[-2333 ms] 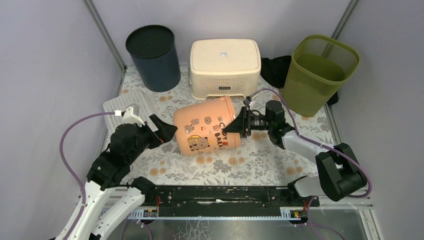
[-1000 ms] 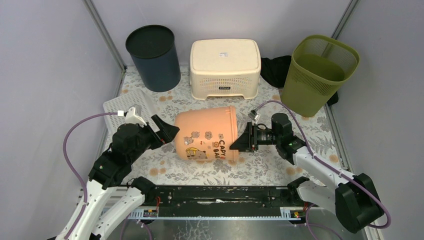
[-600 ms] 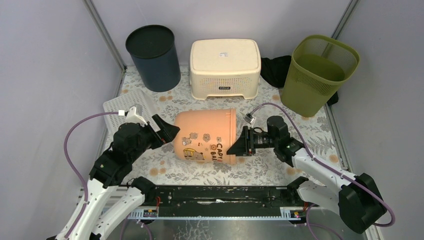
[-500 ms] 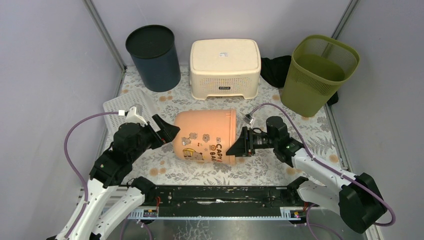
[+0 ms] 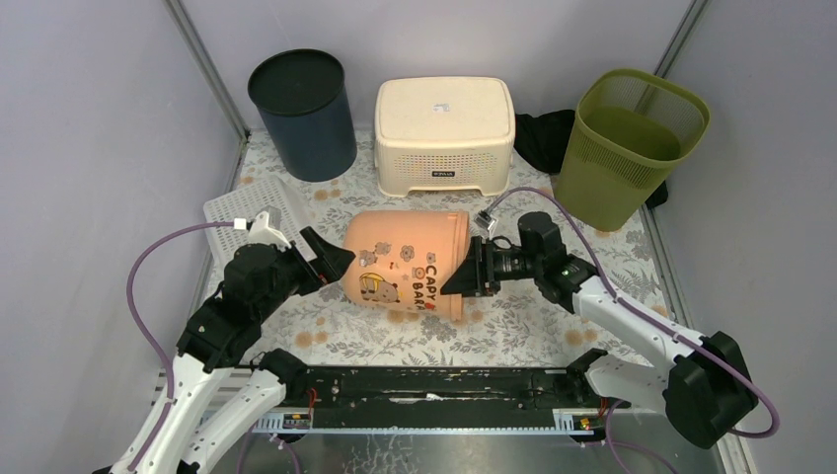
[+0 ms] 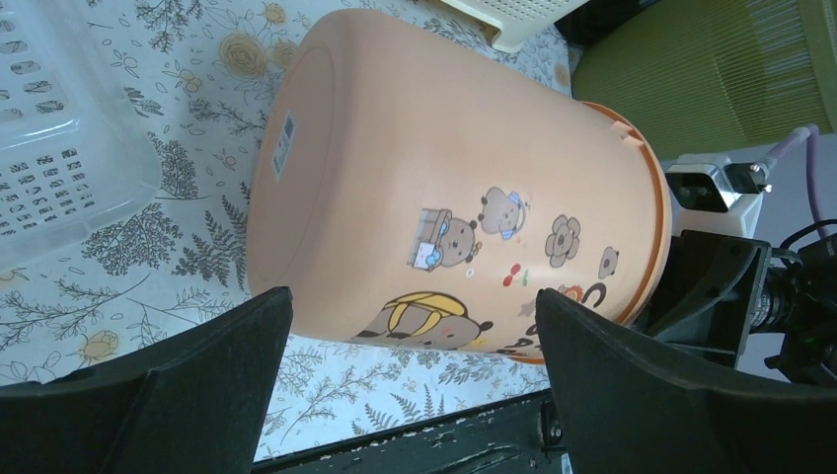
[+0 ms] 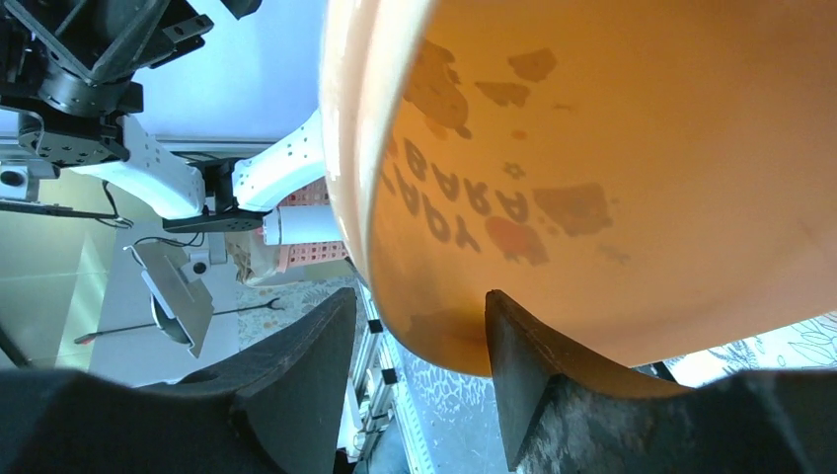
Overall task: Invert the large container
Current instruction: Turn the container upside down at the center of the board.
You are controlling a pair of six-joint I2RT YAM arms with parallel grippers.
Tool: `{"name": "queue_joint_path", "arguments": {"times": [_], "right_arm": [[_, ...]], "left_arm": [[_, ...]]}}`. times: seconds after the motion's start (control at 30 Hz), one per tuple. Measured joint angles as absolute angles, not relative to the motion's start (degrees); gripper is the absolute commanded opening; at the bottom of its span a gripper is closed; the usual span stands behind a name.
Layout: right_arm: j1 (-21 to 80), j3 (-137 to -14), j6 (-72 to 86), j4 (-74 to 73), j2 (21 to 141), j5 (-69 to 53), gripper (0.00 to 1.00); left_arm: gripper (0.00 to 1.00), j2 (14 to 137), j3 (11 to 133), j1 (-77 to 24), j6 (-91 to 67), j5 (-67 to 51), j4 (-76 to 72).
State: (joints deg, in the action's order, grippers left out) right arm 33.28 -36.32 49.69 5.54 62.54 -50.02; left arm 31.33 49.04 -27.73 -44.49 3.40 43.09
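Next, the right gripper slides outward and to the left in the top view onto the bucket's rim (image 5: 461, 249) (image 7: 366, 262) and closes, because its open fingers already straddle that rim.
The large container (image 5: 405, 262) is an orange cartoon-printed bucket lying on its side on the floral mat, mouth to the right. It fills the left wrist view (image 6: 434, 178), base nearest that camera. My right gripper (image 5: 458, 280) straddles the bucket's lower rim. In the right wrist view (image 7: 419, 306) one finger is inside against the wall (image 7: 612, 178), the other outside with a gap, so the jaws stand open. My left gripper (image 5: 331, 259) hovers wide open just left of the bucket's base (image 6: 413, 296), touching nothing.
A dark blue bin (image 5: 301, 114), a cream plastic stool (image 5: 444, 118) and a green mesh bin (image 5: 632, 138) line the back. A white perforated tray (image 5: 247, 209) lies at the left wall. Black cloth (image 5: 543, 138) sits behind the green bin. The arms' rail (image 5: 424, 385) runs along the near edge.
The right gripper's jaws have stayed about as far apart on the rim and just shifted a little toward the back. The bucket has rolled a little, bringing its print more to the top. The left arm has not moved.
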Motion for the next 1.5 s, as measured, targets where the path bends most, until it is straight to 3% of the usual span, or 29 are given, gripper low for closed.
{"name": "queue_joint_path", "arguments": {"times": [0.23,0.57,1.0,1.17,1.5], "right_arm": [[33.3,-36.9,47.1,5.5,64.9,-45.5,0.57],[33.3,-38.0,50.0,17.0,72.6,-42.7,0.44],[33.3,-38.5,53.6,27.2,77.7,-43.2,0.44],[33.3,-38.0,55.5,32.3,79.4,-43.8,0.36],[33.3,-36.6,58.7,44.0,81.5,-44.7,0.07]], "left_arm": [[1.00,30.8,48.6,-27.7,-44.5,3.4,43.0],[1.00,30.4,48.3,-27.7,-44.5,3.4,42.9],[1.00,30.1,47.7,-27.7,-44.5,3.4,42.9],[1.00,30.0,47.7,-27.7,-44.6,3.4,42.9],[1.00,29.7,47.7,-27.7,-44.8,3.4,42.9]]}}
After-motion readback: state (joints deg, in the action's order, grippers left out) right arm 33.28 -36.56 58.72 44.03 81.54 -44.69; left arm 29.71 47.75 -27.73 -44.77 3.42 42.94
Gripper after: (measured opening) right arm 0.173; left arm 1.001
